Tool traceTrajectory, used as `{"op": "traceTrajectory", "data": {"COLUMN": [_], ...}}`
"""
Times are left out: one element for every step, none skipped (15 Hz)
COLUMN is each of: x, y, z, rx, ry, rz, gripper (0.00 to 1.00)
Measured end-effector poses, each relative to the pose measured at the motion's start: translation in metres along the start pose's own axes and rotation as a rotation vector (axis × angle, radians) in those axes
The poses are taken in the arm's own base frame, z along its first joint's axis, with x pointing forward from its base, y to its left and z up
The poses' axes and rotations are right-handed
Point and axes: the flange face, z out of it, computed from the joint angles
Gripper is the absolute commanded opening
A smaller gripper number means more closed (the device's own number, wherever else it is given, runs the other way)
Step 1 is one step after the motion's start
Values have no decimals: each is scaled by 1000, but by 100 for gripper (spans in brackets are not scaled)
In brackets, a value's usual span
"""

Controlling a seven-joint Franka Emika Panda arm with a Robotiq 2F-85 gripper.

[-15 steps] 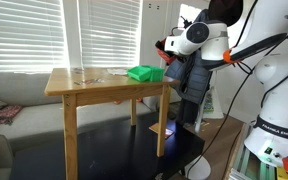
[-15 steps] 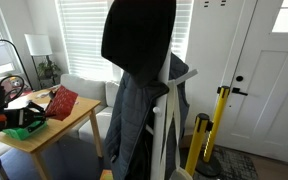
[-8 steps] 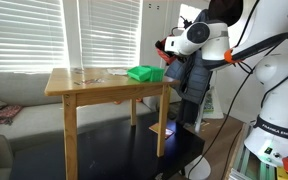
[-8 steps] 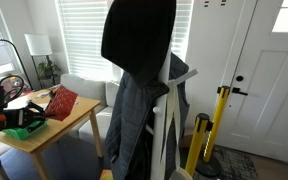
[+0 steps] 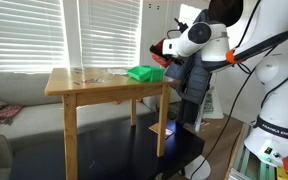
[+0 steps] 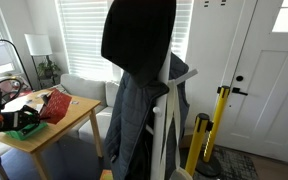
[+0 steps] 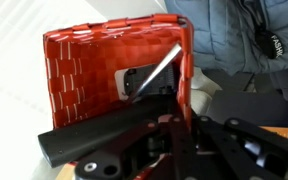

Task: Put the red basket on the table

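Note:
The red basket is still hanging tilted above the table. My gripper will next move outward and down to the tabletop beside the green basket and release the red one.
The red basket fills the wrist view, woven, with its open inside facing the camera. My gripper is shut on its right wall. In both exterior views the red basket hangs tilted just above the light-brown wooden table, at its end nearest the arm. My gripper holds it from the side. The bright green basket stands on the table right beside it.
A coat rack with a dark jacket stands close to the table's end. A low black glossy platform lies under the table. Window blinds and a sofa are behind. A yellow post stands by the door.
The red basket has moved down and further over the tabletop, toward the green basket, still in my grip.

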Motion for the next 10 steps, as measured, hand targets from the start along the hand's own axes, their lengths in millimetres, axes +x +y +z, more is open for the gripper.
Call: {"op": "traceTrajectory", "data": {"x": [2,4,7,9,11,13,16,18,20,21], "y": [0,0,0,0,1,2,2,3,4,6], "z": [-1,-1,0,0,1,1,2,2,3,4], "rx": [5,11,18,25,33,39,46,52,59,65], "ry": [14,28,44,61,78,96,115,134,153,170], "rz": [-14,-30,-51,-70,-89,-107,-125,-141,-155,-165], "gripper": [1,1,1,1,1,1,1,1,1,1]}}
